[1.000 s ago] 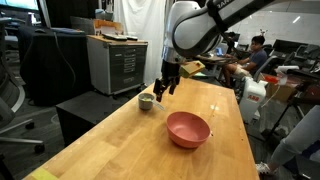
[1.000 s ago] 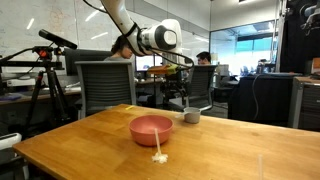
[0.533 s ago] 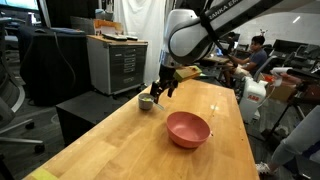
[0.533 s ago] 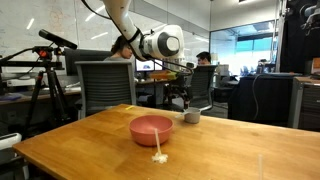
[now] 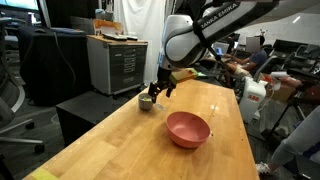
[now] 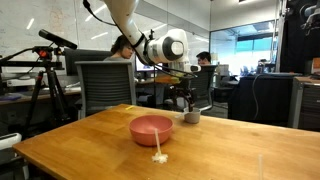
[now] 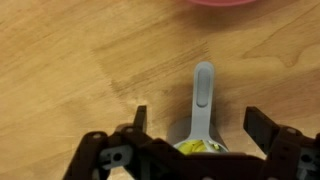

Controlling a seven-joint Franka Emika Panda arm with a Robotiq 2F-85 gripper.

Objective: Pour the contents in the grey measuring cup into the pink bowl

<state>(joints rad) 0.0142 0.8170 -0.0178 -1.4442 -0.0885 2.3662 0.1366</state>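
The grey measuring cup's handle (image 7: 202, 104) is below the gripper and lined up between its open fingers, so the robot needs to lower the gripper around that handle and close on it.
The grey measuring cup (image 5: 146, 101) stands upright near the far corner of the wooden table, also seen in an exterior view (image 6: 191, 116). In the wrist view its handle (image 7: 203, 90) points toward the pink bowl (image 7: 220, 3), and the yellow contents (image 7: 200, 148) show in the cup. My gripper (image 7: 200, 125) hangs open just above the cup, its fingers (image 7: 262, 125) on either side of the handle without touching it. Both exterior views show the gripper (image 5: 160, 88) (image 6: 188, 101) over the cup. The pink bowl (image 5: 188, 129) (image 6: 151, 128) sits mid-table, apart from the cup.
A white utensil (image 6: 158, 151) leans against the bowl's rim. The table edge (image 5: 100, 125) runs close beside the cup. A grey cabinet (image 5: 116, 62), office chairs (image 6: 100, 90) and seated people (image 5: 258, 52) surround the table.
The gripper has shifted slightly toward the measuring cup and a little lower. It stays open. Cup and bowl have not moved.
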